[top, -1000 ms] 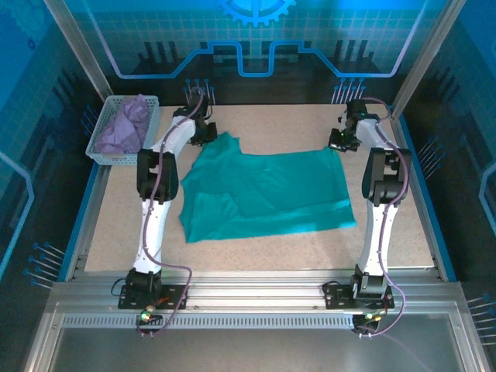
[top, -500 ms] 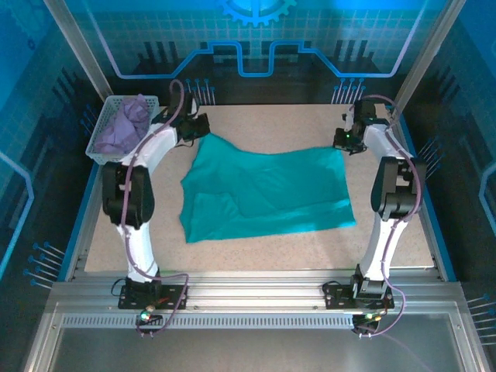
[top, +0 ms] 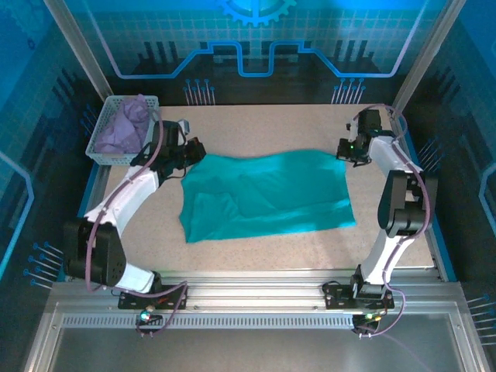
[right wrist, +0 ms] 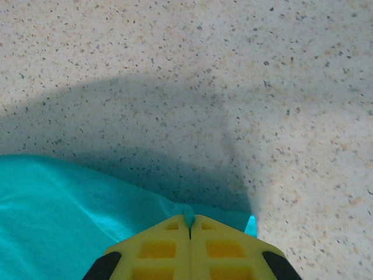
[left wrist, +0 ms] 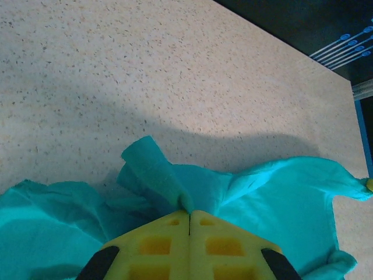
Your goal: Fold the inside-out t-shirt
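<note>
The left gripper next lowers the shirt's lifted corner back onto the spread body below and back, folds the shirt's far edge over, and releases.
The teal-green inside-out t-shirt [top: 267, 194] lies spread across the middle of the table, its far edge lifted between the two arms. My left gripper [top: 192, 152] is shut on the shirt's far left corner; in the left wrist view a fold of the t-shirt [left wrist: 163, 181] bunches up at the closed yellow fingertips [left wrist: 189, 213]. My right gripper [top: 343, 149] is shut on the far right corner, and a pinch of the t-shirt [right wrist: 87, 204] sticks out between the closed fingertips [right wrist: 189, 221].
A white basket [top: 102, 154] holding a lavender-purple cloth [top: 124, 125] stands at the far left, close to the left arm. Bare speckled tabletop [top: 271, 124] lies beyond the shirt and along the near edge.
Both grippers have drawn the shirt's far edge toward the near side, the left one also moving leftward. The left arm has swung up and out to the left.
</note>
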Controlling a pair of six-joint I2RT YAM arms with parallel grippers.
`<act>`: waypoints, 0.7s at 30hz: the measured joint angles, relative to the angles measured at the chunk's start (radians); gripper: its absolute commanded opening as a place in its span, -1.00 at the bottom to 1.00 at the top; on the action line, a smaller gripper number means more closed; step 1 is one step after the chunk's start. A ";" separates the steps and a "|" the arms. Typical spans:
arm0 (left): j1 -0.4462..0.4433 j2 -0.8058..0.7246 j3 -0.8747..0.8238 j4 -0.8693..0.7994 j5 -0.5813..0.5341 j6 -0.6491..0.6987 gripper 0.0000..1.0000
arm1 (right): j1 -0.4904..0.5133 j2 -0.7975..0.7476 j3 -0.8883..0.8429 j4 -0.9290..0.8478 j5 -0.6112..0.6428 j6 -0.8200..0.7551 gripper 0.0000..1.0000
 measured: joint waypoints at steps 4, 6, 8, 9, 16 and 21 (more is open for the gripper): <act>-0.011 -0.094 -0.079 -0.013 0.000 0.000 -1.00 | 0.000 -0.020 -0.030 -0.011 0.039 0.005 -0.99; -0.011 -0.133 -0.112 -0.029 0.000 0.000 -1.00 | 0.000 -0.031 -0.051 -0.024 0.057 0.008 -0.98; -0.011 -0.160 -0.142 -0.040 -0.001 0.000 -1.00 | 0.000 -0.040 -0.069 -0.039 0.074 0.008 -0.98; -0.011 -0.173 -0.158 -0.047 -0.003 0.000 -1.00 | 0.000 -0.045 -0.077 -0.044 0.080 0.010 -0.99; -0.011 -0.216 -0.262 -0.063 -0.007 0.000 -1.00 | 0.000 -0.107 -0.169 -0.060 0.107 0.023 -0.94; -0.018 -0.217 -0.364 -0.055 -0.007 -0.012 -1.00 | 0.000 -0.111 -0.257 -0.051 0.131 0.049 -0.73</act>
